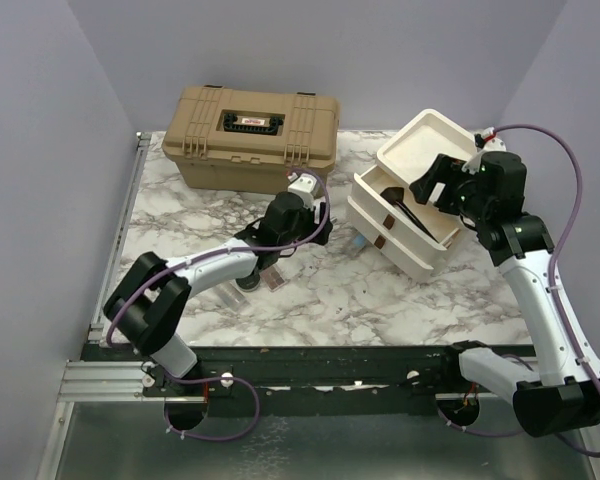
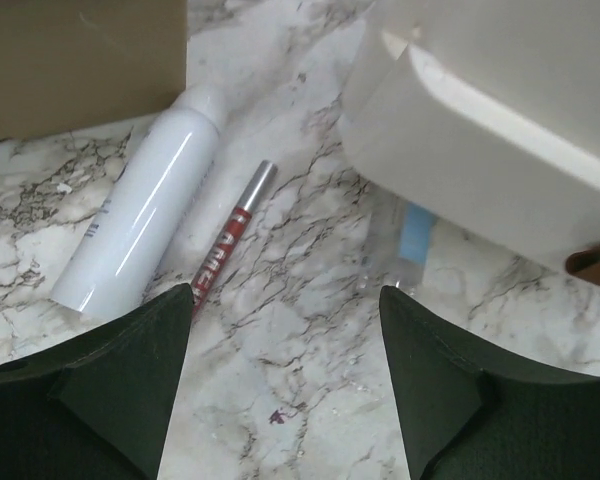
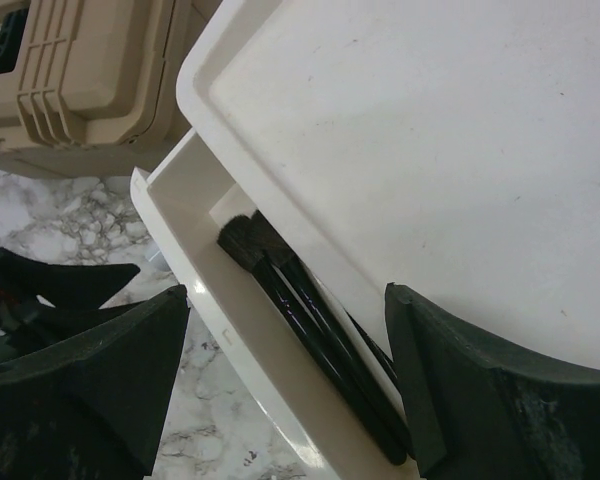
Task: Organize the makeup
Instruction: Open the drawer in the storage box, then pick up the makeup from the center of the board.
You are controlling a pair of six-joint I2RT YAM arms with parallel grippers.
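Note:
My left gripper lowers to the left in its wrist view onto the slim red tube's near end [image 2: 205,284] next, since bare marble on both sides leaves finger room.
My left gripper [image 2: 285,385] is open and empty, low over the marble, between the tan case and the white drawer box [image 2: 500,110]; in the top view it [image 1: 302,228] is at the table's middle. Ahead of it lie a pale cylindrical tube [image 2: 140,215], a slim red tube [image 2: 230,240] and a small light-blue piece [image 2: 415,232] beside the box. My right gripper [image 3: 285,370] is open and empty above the box's pulled-out top drawer [image 3: 195,290], where thin black brushes [image 3: 310,320] lie side by side. The brushes also show in the top view [image 1: 398,205].
The big tan latched case [image 1: 250,135] stands at the back left of the marble table [image 1: 330,300]. The white drawer box [image 1: 420,240] stands at the right, its lid tray [image 1: 425,140] on top. Small items lie under my left arm [image 1: 260,283].

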